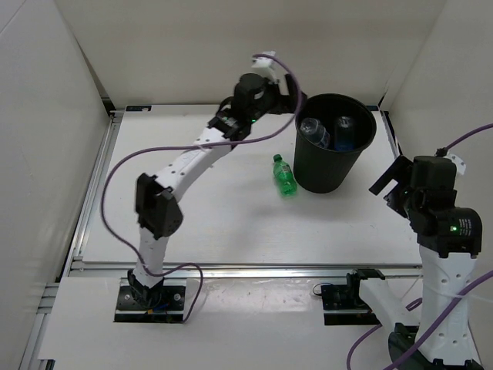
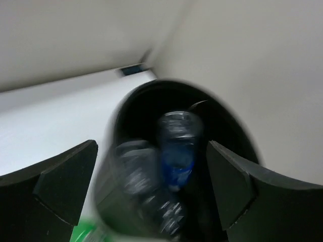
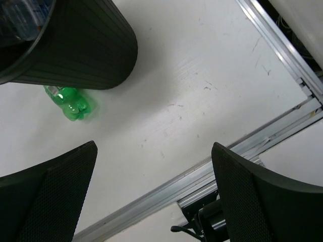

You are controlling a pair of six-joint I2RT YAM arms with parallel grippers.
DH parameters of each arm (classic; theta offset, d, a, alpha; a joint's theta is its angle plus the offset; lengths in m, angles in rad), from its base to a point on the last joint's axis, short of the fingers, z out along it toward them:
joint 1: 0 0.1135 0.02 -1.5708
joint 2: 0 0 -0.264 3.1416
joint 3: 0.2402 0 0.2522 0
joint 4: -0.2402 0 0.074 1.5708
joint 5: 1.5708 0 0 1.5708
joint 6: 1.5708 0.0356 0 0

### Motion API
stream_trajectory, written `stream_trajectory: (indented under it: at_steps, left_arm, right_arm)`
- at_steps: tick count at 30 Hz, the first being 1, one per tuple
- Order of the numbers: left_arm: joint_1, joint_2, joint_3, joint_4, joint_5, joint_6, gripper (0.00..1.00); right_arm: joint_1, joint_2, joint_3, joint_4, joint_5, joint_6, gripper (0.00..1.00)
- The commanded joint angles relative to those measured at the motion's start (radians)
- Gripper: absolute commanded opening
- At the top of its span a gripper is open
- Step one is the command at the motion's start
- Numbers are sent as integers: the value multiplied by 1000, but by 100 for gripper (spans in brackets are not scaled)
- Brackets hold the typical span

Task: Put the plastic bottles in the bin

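The left gripper should move back and down around the green bottle's end with the cap point(image 1: 278, 163) point(image 2: 85, 233), because the bottle lies on the tabletop, below and back from the gripper.
The tall black bin point(image 1: 335, 166) stands at the far right of the table. Inside it lie a clear bottle point(image 1: 314, 131) and a bottle with a blue label point(image 1: 343, 132). The green bottle point(image 1: 284, 175) lies on the table against the bin's left side. My left gripper point(image 1: 299, 102) is open and empty, hovering over the bin's far-left rim. Its blurred wrist view looks down into the bin point(image 2: 227, 126) at the blue-label bottle point(image 2: 176, 154) and a clear bottle point(image 2: 132, 171). My right gripper point(image 1: 391, 187) is open and empty, right of the bin. A fourth bottle cannot be made out.
The right wrist view shows the bin's ribbed wall point(image 3: 75, 50), the green bottle point(image 3: 70, 103) beside its base, and the aluminium rail point(image 3: 242, 146) along the table's edge. White walls enclose the table on three sides.
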Motion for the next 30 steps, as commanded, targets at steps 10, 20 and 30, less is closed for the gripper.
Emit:
stream_trajectory:
  at_steps: [10,20,30]
  left_arm:
    - [368,-439,-692,17,404,-135,100]
    - [321,-123,-572,17,489,-158,100]
    - [261,59,-460,17,549,-214,100]
  right_arm:
    - [-4,-5,-128,38,-38,87,99]
    - [-4,23,-85,37,-29,34,99]
    - [-4,14,-64,-37,30,-3,99]
